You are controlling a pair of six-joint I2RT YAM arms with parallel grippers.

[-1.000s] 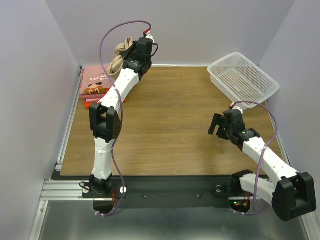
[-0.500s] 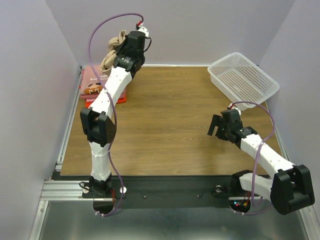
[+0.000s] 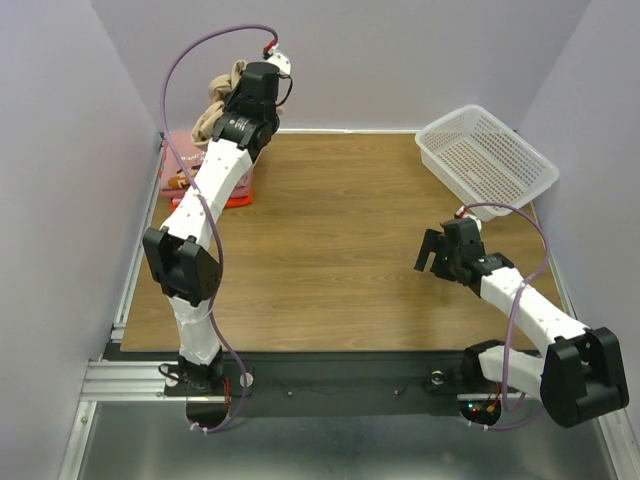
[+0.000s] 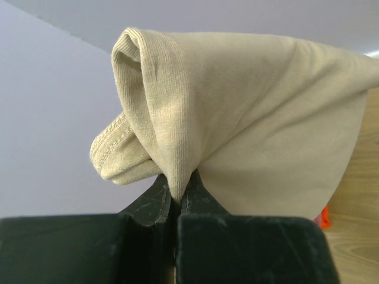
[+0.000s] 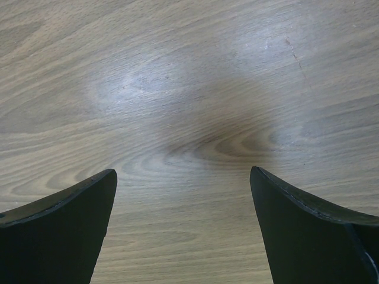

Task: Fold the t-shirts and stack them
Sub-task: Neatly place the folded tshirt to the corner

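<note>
I will next move my left gripper down and left in the top view and release the tan t-shirt's fold onto the pink stack (image 3: 187, 160), since the tan t-shirt (image 3: 216, 105) hangs above it.
My left gripper (image 4: 176, 192) is shut on a fold of the tan t-shirt (image 4: 249, 118). In the top view the left gripper (image 3: 237, 92) holds the bunched tan t-shirt (image 3: 216, 105) in the air above the far left corner. Below it lies a stack of folded pink t-shirts (image 3: 180, 160) with a red-orange one (image 3: 234, 199) at the bottom, partly hidden by the left arm. My right gripper (image 3: 432, 254) is open and empty over bare wood (image 5: 189, 118) at the right.
A white perforated basket (image 3: 487, 153) leans at the far right corner. Walls close in the left, back and right sides. The wooden table (image 3: 340, 240) runs between the stack and the basket.
My left arm has lifted the tan t-shirt higher. The right arm has hardly moved.
</note>
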